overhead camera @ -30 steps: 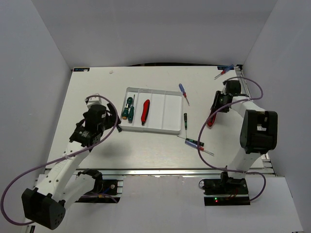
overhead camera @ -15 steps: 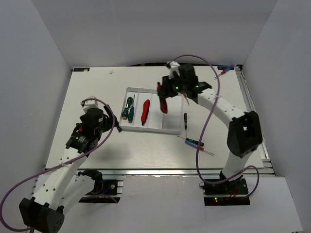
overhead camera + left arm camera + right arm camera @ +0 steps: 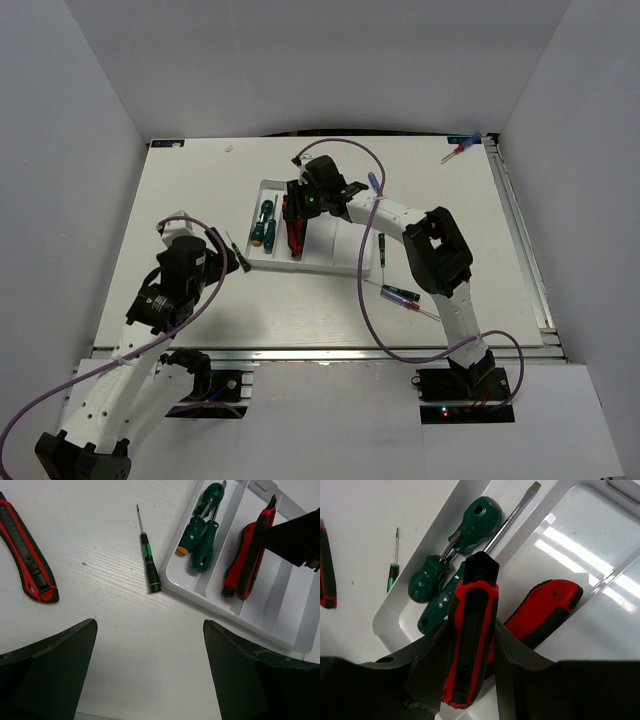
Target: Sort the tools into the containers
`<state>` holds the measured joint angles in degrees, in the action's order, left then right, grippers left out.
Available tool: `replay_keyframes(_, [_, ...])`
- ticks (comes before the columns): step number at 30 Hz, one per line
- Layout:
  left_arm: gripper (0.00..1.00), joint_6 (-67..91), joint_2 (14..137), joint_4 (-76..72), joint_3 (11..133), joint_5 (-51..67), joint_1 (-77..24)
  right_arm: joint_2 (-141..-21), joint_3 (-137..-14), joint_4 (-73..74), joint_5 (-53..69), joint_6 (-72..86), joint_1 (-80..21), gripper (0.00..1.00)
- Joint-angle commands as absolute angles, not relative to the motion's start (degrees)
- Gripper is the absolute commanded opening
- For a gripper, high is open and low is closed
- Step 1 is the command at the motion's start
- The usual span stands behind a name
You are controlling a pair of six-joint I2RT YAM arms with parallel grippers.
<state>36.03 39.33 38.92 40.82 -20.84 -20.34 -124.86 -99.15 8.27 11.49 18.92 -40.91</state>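
Observation:
I should lower my left gripper leftward in its wrist view, onto the red-and-black tool's middle (image 3: pixel 26 554) below it.
The white tray (image 3: pixel 350 225) has four long compartments. My right gripper (image 3: pixel 297 232) hangs over its second compartment from the left. It is shut on a red-and-black tool (image 3: pixel 470 645), seen closer in the right wrist view (image 3: pixel 470 652). Another red-and-black tool (image 3: pixel 545 607) lies in that compartment beneath it. Green-handled screwdrivers (image 3: pixel 437 577) lie in the leftmost compartment (image 3: pixel 202 545). My left gripper (image 3: pixel 150 670) is open and empty above bare table, left of and in front of the tray (image 3: pixel 222 258). A thin green-banded driver (image 3: pixel 149 565) and a third red-and-black tool (image 3: pixel 27 555) lie on the table by it.
A blue-handled screwdriver (image 3: pixel 375 185) lies beyond the tray's right end. A thin dark driver (image 3: pixel 381 248) lies right of the tray. A blue-handled driver (image 3: pixel 400 294) and a dark, green-banded driver (image 3: pixel 425 312) lie in front of it. Another small driver (image 3: pixel 460 150) lies at the far right corner.
My right arm has swung left from the table right of the tray to the second compartment, still holding the red-and-black tool. My left arm has drawn back toward the near left.

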Motion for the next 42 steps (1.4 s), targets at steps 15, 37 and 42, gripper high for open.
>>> replay_keyframes(15, [0.98,39.11,44.38,42.45,43.15,-24.52,-19.95,-123.84,-97.65,-1.58,9.93,24.52,-40.87,0.62])
replay_keyframes(37, [0.98,27.24,67.47,37.26,47.02,-0.09,9.31,-103.2,-89.34,21.35,54.85,-32.77,-23.39,0.89])
replay_keyframes(42, [0.98,26.19,73.73,36.21,48.86,-3.25,13.79,-91.95,-75.78,18.46,53.27,-35.41,-17.68,0.89])
